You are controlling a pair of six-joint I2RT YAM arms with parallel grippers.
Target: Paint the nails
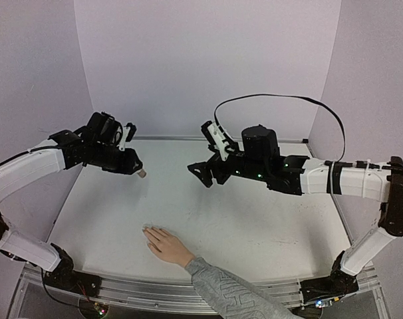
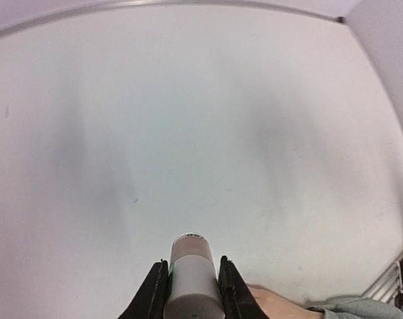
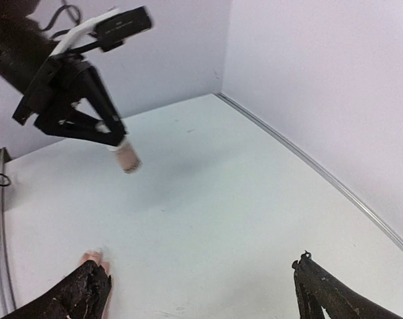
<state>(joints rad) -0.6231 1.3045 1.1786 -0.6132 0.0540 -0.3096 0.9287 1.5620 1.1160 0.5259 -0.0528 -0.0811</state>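
Note:
I will next tilt my left gripper downward, lower it onto the bare tabletop beyond the fingertips and release the bottle, because that clear spot is below the gripper.
A light-skinned hand (image 1: pixel 164 245) with a grey patterned sleeve (image 1: pixel 231 293) lies flat on the white table (image 1: pixel 255 219) near the front, fingers pointing left and away. Its pale nails (image 1: pixel 147 230) are tiny; fingertips also show in the right wrist view (image 3: pixel 94 256). My left gripper (image 1: pixel 136 170) hangs above the table at the left, shut on a small white bottle with a pinkish end (image 2: pixel 191 272), seen from the right wrist too (image 3: pixel 128 158). My right gripper (image 1: pixel 200 174) is open and empty in mid-air at the centre, its fingers (image 3: pixel 321 292) wide apart.
Lilac walls enclose the table at back and sides. A black cable (image 1: pixel 281 100) loops above the right arm. A metal rail (image 1: pixel 155 289) runs along the front edge by the arm bases.

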